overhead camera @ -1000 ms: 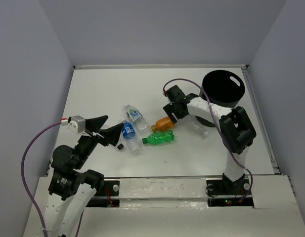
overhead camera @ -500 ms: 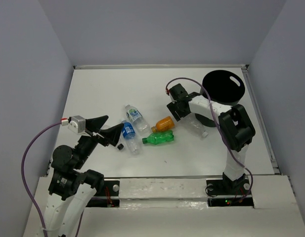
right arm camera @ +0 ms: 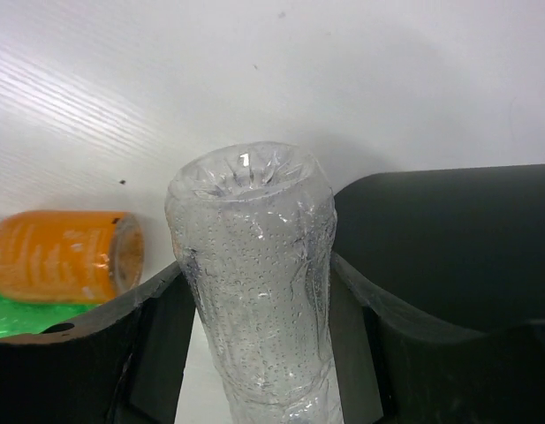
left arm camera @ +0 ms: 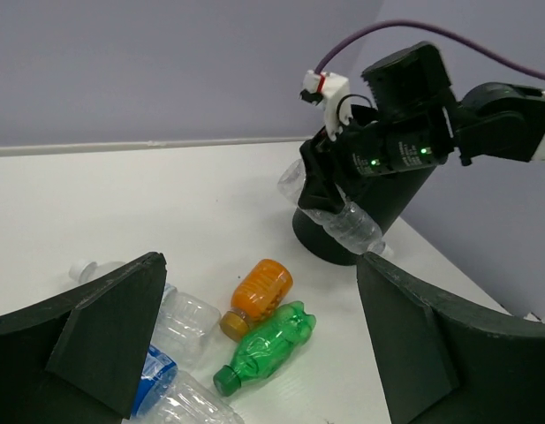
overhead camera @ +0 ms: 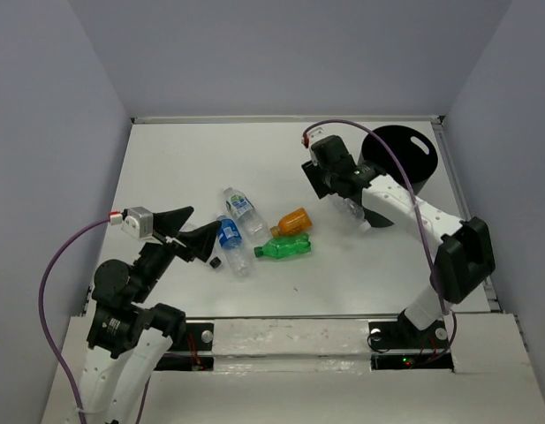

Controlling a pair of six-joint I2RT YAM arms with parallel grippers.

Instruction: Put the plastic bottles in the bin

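Note:
The bin's opening [overhead camera: 404,150] is to the right of my right gripper in the top view, beyond the bin's side, so I will rise, cross over it and release.
My right gripper [overhead camera: 344,189] [right arm camera: 254,276] is shut on a small clear plastic bottle [overhead camera: 355,212] [right arm camera: 253,265] [left arm camera: 347,226], held off the table just left of the black bin [overhead camera: 401,155] [left arm camera: 382,212]. The bin's dark wall [right arm camera: 466,238] shows just right of the bottle in the right wrist view. On the table lie an orange bottle [overhead camera: 294,220] [left arm camera: 261,289], a green bottle [overhead camera: 283,249] [left arm camera: 265,347] and two clear bottles with blue labels [overhead camera: 241,209] [overhead camera: 232,242]. My left gripper [overhead camera: 198,231] [left arm camera: 260,261] hovers open, left of these, with nothing in it.
A small dark cap-like thing [overhead camera: 215,262] lies beside the blue-labelled bottles. The bin stands at the table's back right corner, close to the right wall. Grey walls enclose the white table [overhead camera: 184,159] on three sides.
The right gripper has shut on the clear bottle and lifted it from the table, moving up and right toward the bin. The left arm has not moved.

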